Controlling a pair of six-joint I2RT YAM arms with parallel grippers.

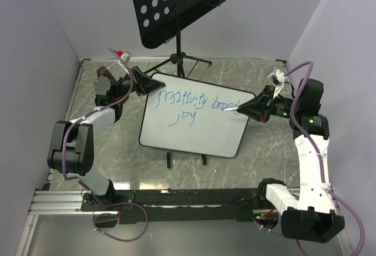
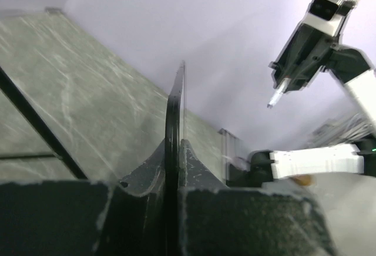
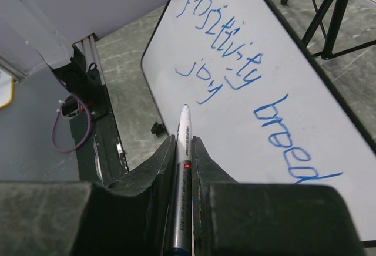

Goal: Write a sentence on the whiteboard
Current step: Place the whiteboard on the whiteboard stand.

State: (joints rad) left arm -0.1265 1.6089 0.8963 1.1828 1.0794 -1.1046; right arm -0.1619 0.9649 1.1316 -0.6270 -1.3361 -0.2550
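Note:
My left gripper draws the rim of the whiteboard back toward the bare marble next and releases it. That spot lies back from my left gripper, to its left in the top view.
The whiteboard [image 1: 194, 127] lies tilted on the marble table, propped on two black clips at its near edge. Blue handwriting, the sentence [image 1: 194, 104], reads "positivity breed" with "joy" beneath; it also shows in the right wrist view [image 3: 235, 68]. My left gripper [image 1: 141, 81] is shut on the whiteboard's upper left edge; the rim [image 2: 174, 127] runs edge-on between the jaws. My right gripper [image 1: 254, 108] is shut on a silver marker [image 3: 183, 168], its tip [image 1: 227, 109] over the board's right part, by "breed".
A black perforated music stand [image 1: 173, 3] on a tripod [image 1: 179, 62] stands behind the board. Lilac walls close the back and sides. A metal rail [image 1: 59, 200] runs along the near edge by the arm bases.

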